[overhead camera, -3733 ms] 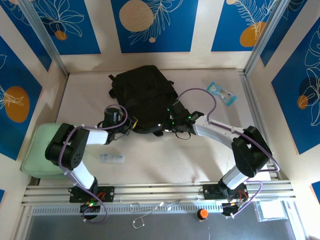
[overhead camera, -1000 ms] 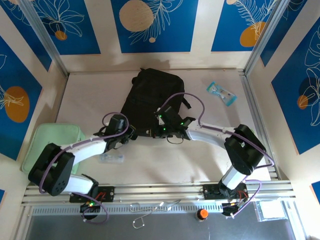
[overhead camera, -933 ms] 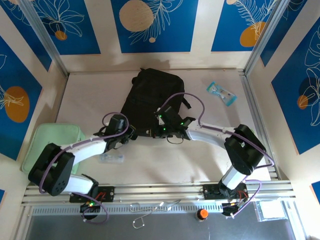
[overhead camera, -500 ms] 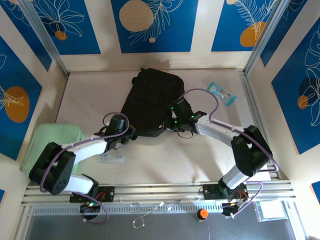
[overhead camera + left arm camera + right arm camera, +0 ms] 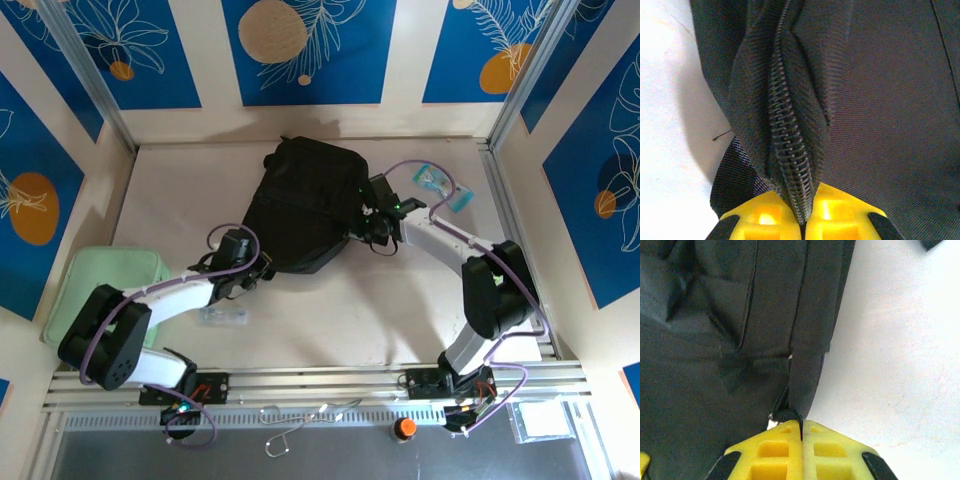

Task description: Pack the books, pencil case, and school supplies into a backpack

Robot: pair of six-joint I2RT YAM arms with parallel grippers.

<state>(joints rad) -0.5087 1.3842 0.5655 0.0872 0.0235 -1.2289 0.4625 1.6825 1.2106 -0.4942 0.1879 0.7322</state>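
Next, the right gripper moves sideways, away from my left gripper, toward the open tabletop [image 5: 850,400] beside the bag. It then releases the pull loop [image 5: 786,415], because the backpack lies slanted.
The black backpack [image 5: 300,205] lies in the middle of the table. My left gripper [image 5: 264,267] is at its near-left corner, and in the left wrist view its yellow fingers [image 5: 765,217] are shut on a fold of the backpack [image 5: 880,100] that carries the zipper teeth [image 5: 787,150]. My right gripper [image 5: 363,228] is at the bag's right edge. In the right wrist view the right gripper [image 5: 801,432] is shut on a small black pull loop [image 5: 786,415] of the backpack [image 5: 700,390]. A mint green zip case [image 5: 105,290] lies at the left edge. The books are out of view.
A clear flat packet [image 5: 222,316] lies on the table just under my left forearm. A blue-and-white packet [image 5: 440,187] sits at the far right, near the right arm's cable. Metal frame posts stand at both far corners.
My right gripper has travelled right and away from me along the backpack's edge, drawing the zip pull with it. The left gripper has kept its hold in the same place.
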